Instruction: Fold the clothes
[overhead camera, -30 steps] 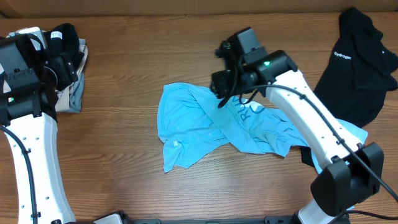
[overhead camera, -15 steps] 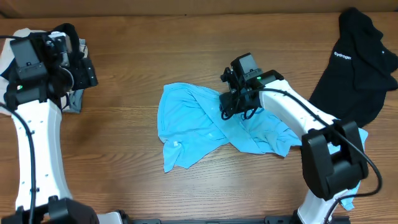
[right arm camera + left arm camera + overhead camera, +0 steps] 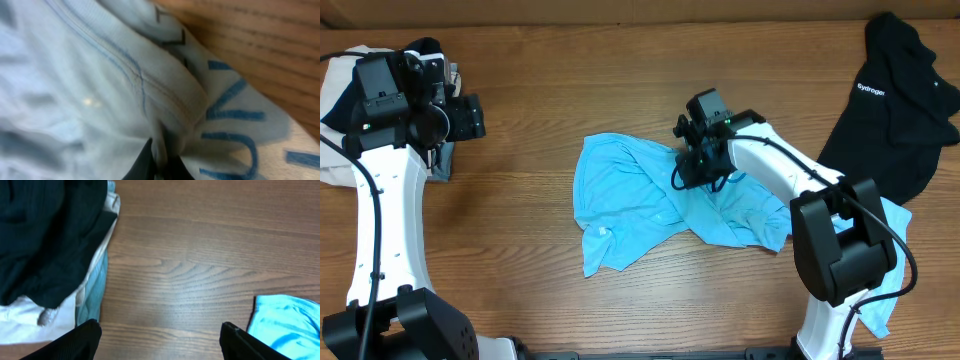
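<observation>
The T-shirt [image 3: 640, 205] lies crumpled. My right gripper will next rise, move left in the overhead view and outward, and release the fold over bare wood beyond it.
The light blue T-shirt [image 3: 640, 205] lies crumpled mid-table. My right gripper [image 3: 684, 176] is down on its upper right part. In the right wrist view the right gripper [image 3: 160, 167] is shut, pinching a raised fold of the T-shirt [image 3: 100, 90] beside blue lettering [image 3: 235, 115]. The black top [image 3: 890, 100] with a small white word lies at the far right, untouched. My left gripper [image 3: 472, 117] hovers at the far left. Seen from the left wrist, the left gripper [image 3: 160, 340] is open over bare wood, with a corner of the T-shirt [image 3: 287, 322] at the right.
A pile of dark, white and grey-teal garments [image 3: 425, 70] sits at the far left, right beside the left gripper; the left wrist view shows that pile [image 3: 45, 245] too. More light blue cloth [image 3: 892, 275] lies by the right arm's base. Wooden table [image 3: 520, 230].
The right gripper has come down onto the T-shirt and shut on a fold of it. The left gripper has swung right, away from the garment pile.
</observation>
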Controlling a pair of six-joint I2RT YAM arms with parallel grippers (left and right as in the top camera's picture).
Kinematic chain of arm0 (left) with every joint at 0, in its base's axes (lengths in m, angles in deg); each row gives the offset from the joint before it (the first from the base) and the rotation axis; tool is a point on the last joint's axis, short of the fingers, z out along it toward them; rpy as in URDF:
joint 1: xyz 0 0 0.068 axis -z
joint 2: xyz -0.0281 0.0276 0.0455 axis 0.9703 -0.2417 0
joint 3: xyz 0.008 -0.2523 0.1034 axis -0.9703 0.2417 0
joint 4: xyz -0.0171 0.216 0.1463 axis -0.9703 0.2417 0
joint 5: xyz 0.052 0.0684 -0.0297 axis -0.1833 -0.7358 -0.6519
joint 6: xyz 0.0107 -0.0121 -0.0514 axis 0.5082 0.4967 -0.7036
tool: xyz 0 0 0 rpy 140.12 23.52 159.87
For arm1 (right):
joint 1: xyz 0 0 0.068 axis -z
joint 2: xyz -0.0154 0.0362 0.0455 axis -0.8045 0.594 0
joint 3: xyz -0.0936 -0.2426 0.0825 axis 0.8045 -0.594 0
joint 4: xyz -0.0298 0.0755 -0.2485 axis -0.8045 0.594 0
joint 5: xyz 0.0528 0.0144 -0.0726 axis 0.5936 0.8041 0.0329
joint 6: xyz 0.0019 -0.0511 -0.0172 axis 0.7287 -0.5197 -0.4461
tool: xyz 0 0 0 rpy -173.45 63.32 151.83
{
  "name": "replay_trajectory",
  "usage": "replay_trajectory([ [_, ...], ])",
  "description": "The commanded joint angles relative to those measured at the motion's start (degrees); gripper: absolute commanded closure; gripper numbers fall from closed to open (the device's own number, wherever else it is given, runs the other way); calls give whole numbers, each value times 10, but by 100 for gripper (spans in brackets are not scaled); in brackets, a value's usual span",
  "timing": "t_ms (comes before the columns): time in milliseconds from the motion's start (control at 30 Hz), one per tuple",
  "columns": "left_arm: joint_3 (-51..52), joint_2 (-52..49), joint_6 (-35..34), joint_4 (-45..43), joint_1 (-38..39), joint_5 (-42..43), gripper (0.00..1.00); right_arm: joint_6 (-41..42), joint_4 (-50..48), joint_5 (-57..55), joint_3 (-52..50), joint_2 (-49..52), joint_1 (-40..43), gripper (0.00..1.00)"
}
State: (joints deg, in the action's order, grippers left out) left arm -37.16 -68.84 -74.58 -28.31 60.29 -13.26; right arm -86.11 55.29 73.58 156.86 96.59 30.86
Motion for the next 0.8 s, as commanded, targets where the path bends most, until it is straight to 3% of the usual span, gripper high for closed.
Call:
replay_trajectory([
  [0,-32,7,15,-5,5,18,23,-1,39,0,103,-47,0,96],
  [333,-94,28,15,6,9,41,24,-12,226,0,388,-72,-26,96],
  [767,-95,96,30,6,7,-14,23,15,273,0,433,-72,-178,96],
])
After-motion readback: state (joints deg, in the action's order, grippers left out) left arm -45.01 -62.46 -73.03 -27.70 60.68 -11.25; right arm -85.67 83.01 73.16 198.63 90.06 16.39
